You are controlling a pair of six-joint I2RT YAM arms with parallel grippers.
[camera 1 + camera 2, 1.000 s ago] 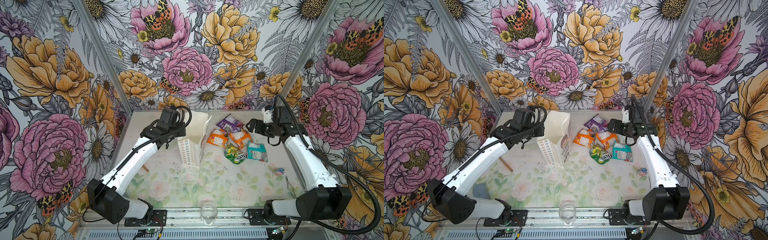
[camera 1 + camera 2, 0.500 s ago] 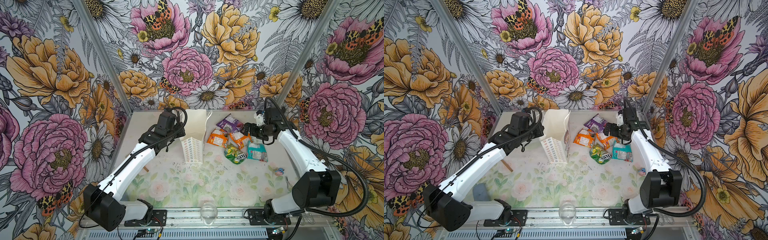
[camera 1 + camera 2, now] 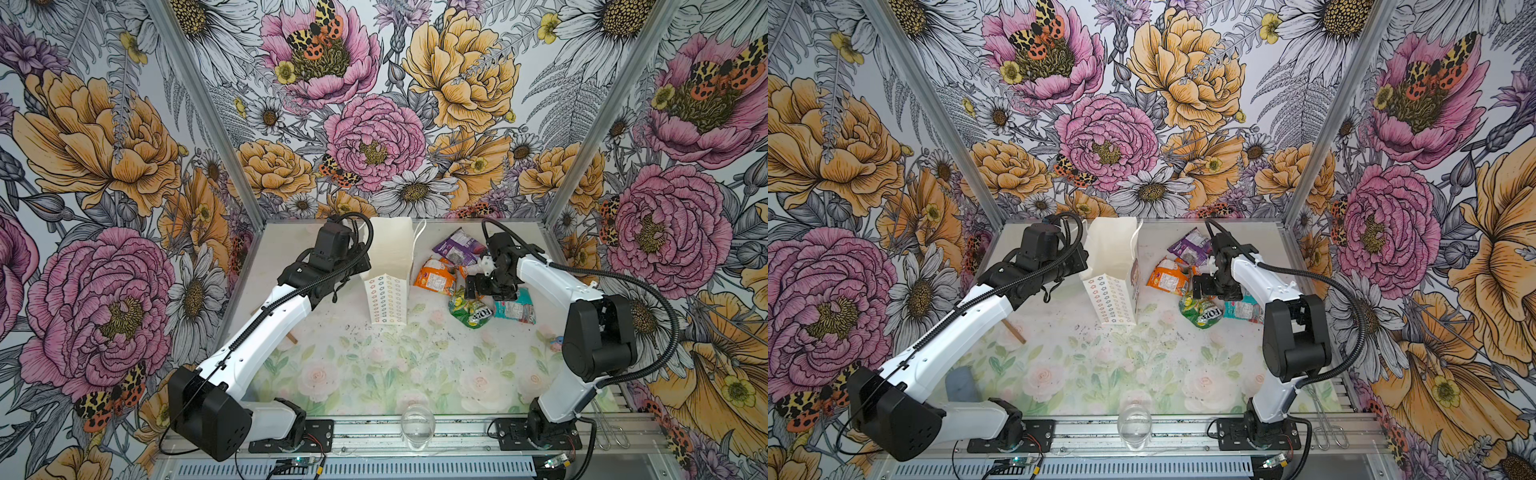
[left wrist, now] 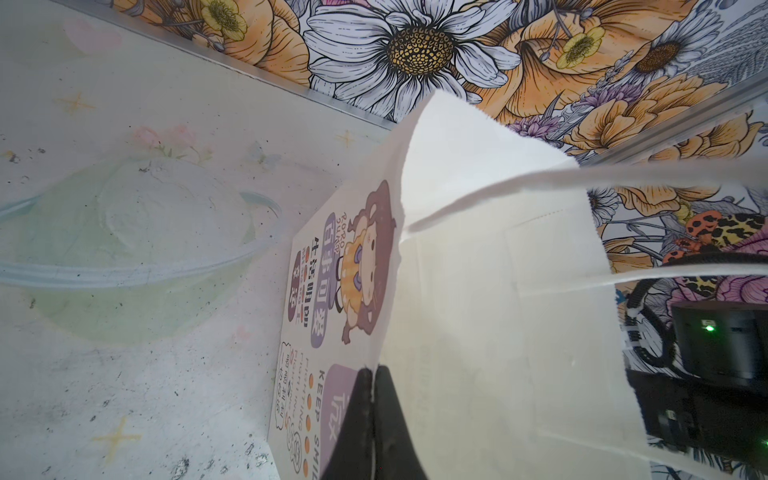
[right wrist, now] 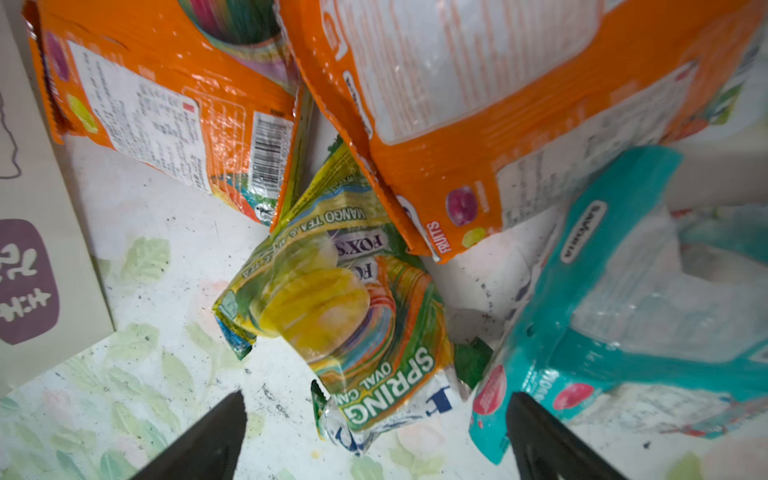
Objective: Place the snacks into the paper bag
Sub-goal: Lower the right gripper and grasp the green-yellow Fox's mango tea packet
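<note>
The right gripper should next move down onto the middle of the FOX'S packet (image 3: pixel 470 310) (image 5: pixel 372 340) with its fingers open, because the packet still lies below the gap between the robot's fingers.
The white paper bag (image 3: pixel 386 274) (image 3: pixel 1113 286) stands at the back middle with its mouth open upward. My left gripper (image 3: pixel 365 268) (image 4: pixel 374 374) is shut on the bag's left rim. To the bag's right lie the snacks: a purple packet (image 3: pixel 459 247), two orange packets (image 3: pixel 434 278), the green-yellow FOX'S packet (image 3: pixel 471 309) and a teal packet (image 3: pixel 515 307). The right wrist view shows two orange packets (image 5: pixel 166 116) (image 5: pixel 478 104), the FOX'S packet (image 5: pixel 324 299) and the teal packet (image 5: pixel 602 311). My right gripper (image 3: pixel 473 286) (image 5: pixel 374 399) hangs open just above the FOX'S packet, holding nothing.
A clear glass (image 3: pixel 417 424) stands at the front edge in the middle. A small wooden piece (image 3: pixel 293 338) lies under the left arm. A small blue-pink thing (image 3: pixel 556 343) lies by the right arm, and a wire tool (image 3: pixel 611 432) at the front right.
My right gripper has come forward and down from beside the purple packet to over the FOX'S packet. The left gripper has shifted the bag a little and turned it.
</note>
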